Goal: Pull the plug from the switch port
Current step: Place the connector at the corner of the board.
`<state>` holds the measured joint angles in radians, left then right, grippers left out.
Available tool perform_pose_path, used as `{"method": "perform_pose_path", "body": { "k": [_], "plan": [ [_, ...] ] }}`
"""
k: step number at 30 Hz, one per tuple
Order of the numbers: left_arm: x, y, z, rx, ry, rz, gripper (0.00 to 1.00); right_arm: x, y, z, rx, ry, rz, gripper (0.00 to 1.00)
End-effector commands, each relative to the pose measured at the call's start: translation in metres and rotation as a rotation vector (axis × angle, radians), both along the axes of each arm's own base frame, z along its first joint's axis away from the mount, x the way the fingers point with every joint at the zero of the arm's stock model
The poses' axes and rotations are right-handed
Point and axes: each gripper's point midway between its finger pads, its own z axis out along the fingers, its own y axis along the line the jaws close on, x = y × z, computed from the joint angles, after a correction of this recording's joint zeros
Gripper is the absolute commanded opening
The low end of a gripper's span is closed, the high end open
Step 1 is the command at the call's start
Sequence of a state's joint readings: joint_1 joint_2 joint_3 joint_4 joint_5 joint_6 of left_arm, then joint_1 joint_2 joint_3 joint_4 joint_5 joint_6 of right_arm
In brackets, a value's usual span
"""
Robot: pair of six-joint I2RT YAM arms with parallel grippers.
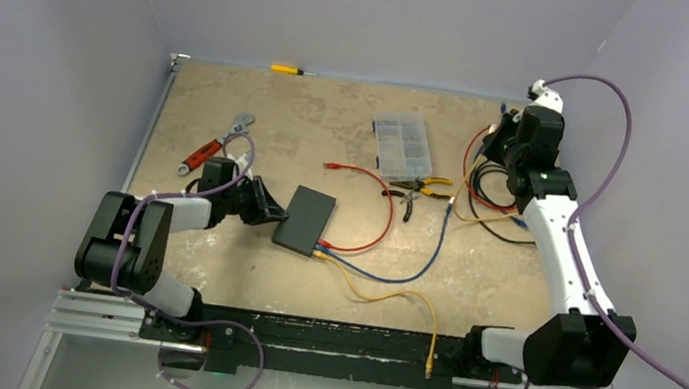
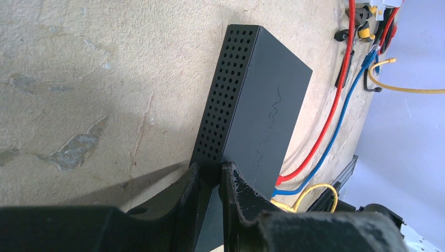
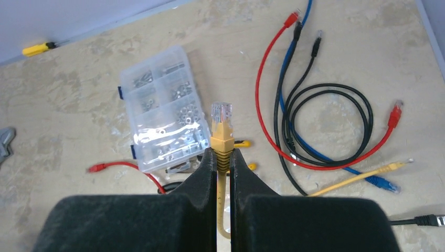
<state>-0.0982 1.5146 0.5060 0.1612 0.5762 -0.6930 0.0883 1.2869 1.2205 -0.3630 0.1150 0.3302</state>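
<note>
My right gripper should next go down toward the loose black plugs below it and let go of the yellow plug there, as it's clear of the switch (image 1: 306, 219).
The switch (image 1: 306, 219) is a flat black box lying left of the table's middle. My left gripper (image 1: 271, 211) is shut on its left edge, one finger on the perforated side wall and the other on the top (image 2: 210, 170). Red (image 2: 281, 180), blue and yellow plugs sit in the ports on its right long edge, by the near corner. My right gripper (image 1: 499, 144) hangs above the back right of the table. It is shut on the ribbed boot of a yellow plug (image 3: 221, 126), whose clear tip sticks out past the fingertips (image 3: 208, 160). This plug is away from the switch.
A clear organiser box (image 1: 401, 146) of small parts stands at the back middle, with pliers (image 1: 421, 186) beside it. A red-handled wrench (image 1: 212, 149) lies at the left and a yellow screwdriver (image 1: 291, 70) by the back wall. Loose black, red, blue and yellow cables (image 3: 325, 126) coil under the right gripper.
</note>
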Motion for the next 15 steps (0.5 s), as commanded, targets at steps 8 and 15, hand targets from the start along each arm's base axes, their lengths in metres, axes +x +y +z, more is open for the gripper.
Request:
{"method": "perform_pose_path", "body": {
  "k": [8,15],
  "plan": [
    [-0.036,0.032,-0.062,0.214,0.181,0.055,0.13,0.028,-0.021,-0.017,0.160,-0.018,-0.003,0.00],
    [-0.035,0.032,-0.060,0.210,0.174,0.054,0.13,0.049,-0.038,-0.024,0.157,-0.009,-0.048,0.00]
  ]
}}
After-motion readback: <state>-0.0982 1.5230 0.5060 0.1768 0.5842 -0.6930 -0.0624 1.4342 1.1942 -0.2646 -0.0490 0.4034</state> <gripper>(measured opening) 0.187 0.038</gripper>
